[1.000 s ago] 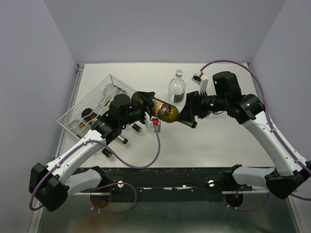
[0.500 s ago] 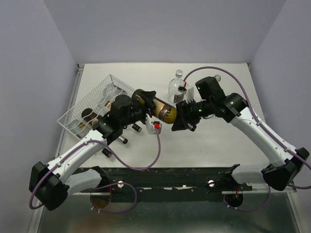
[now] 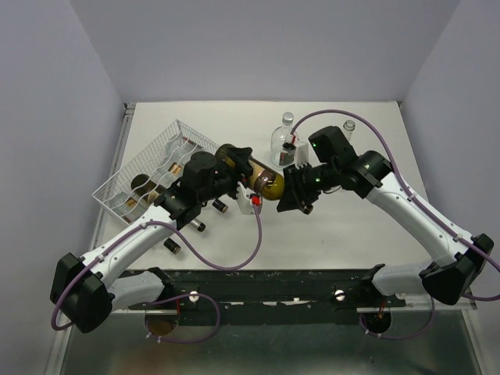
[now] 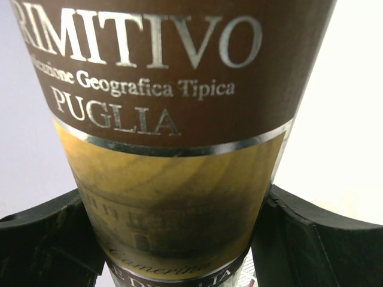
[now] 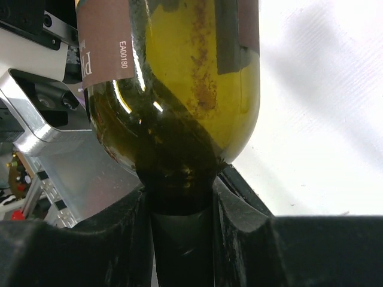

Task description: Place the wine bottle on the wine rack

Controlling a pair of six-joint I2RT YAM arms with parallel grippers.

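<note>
My right gripper holds the neck of the bottle and next needs to move down toward the rack's open far end (image 3: 192, 141), to its upper left in the top view, and let go of the neck.
The wine bottle (image 3: 262, 181) is amber-green glass with a brown and gold label. It is held level above the table between both arms. My left gripper (image 3: 233, 166) is shut on its body; in the left wrist view the label (image 4: 173, 119) fills the frame, with black fingers (image 4: 42, 239) on both sides. My right gripper (image 3: 292, 194) is shut on its neck, and the right wrist view shows the shoulder (image 5: 179, 89) above the pads (image 5: 114, 239). The white wire wine rack (image 3: 176, 137) lies at the left, just behind the left wrist.
Dark bottles (image 3: 141, 184) lie in the rack's near end. The dark-capped necks of bottles (image 3: 219, 205) in the rack stick out by the left arm. A clear glass bottle (image 3: 284, 141) stands behind the held bottle, and another clear one (image 3: 348, 125) shows behind the right arm.
The right arm has swung left and its wrist has turned, and its gripper has closed on the neck. The bottle and the left gripper have shifted only slightly.
</note>
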